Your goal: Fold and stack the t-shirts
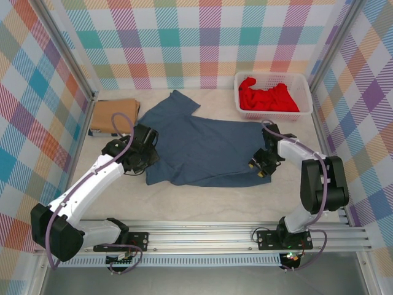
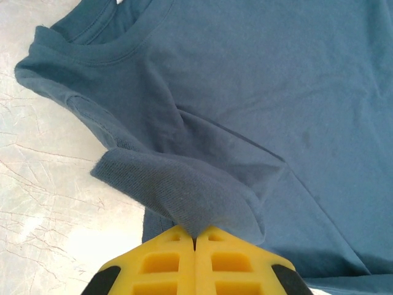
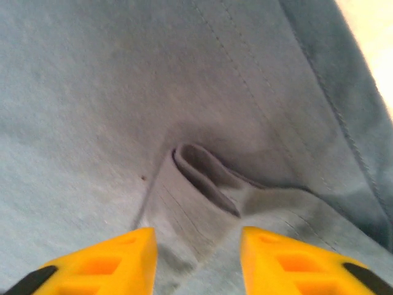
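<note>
The left gripper needs to move up and outward next and release the fold high above the table, as the shirt's near edge lies doubled.
A slate blue t-shirt [image 1: 202, 147] lies spread across the middle of the table, collar toward the left. My left gripper [image 1: 140, 155] is shut on a pinched fold of its cloth [image 2: 184, 196] near the sleeve on the shirt's left edge. My right gripper [image 1: 263, 165] stands open over the shirt's right edge, its yellow fingers [image 3: 123, 258] apart on either side of a small raised fold [image 3: 202, 178] with nothing gripped. A folded tan-brown t-shirt [image 1: 113, 115] rests at the back left. A bright red t-shirt [image 1: 267, 96] is bunched inside the basket.
The white slotted plastic basket [image 1: 306, 83] stands at the back right corner. Checkered walls close in the table on three sides. Bare tabletop [image 1: 209, 203] runs along the front between the shirt and the arm rail.
</note>
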Controlling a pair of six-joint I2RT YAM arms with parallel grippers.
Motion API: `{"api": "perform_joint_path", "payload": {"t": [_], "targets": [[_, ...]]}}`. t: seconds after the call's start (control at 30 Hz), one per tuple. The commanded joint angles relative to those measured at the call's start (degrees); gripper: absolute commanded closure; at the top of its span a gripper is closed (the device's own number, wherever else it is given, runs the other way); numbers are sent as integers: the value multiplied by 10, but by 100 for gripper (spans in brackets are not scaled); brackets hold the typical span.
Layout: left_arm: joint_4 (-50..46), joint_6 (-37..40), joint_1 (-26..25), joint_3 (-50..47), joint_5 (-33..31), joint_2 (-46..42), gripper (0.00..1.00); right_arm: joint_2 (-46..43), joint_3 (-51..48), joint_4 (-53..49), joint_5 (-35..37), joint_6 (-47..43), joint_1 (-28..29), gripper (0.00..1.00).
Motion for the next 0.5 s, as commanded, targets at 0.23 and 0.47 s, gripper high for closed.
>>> {"api": "perform_joint_path", "payload": {"t": [0.23, 0.47], "targets": [[9, 13, 5, 11, -1, -10, 100, -12, 14, 41, 39, -10, -6, 100], [-4, 55, 5, 131, -65, -15, 100, -110, 148, -55, 106, -60, 21, 100]]}}
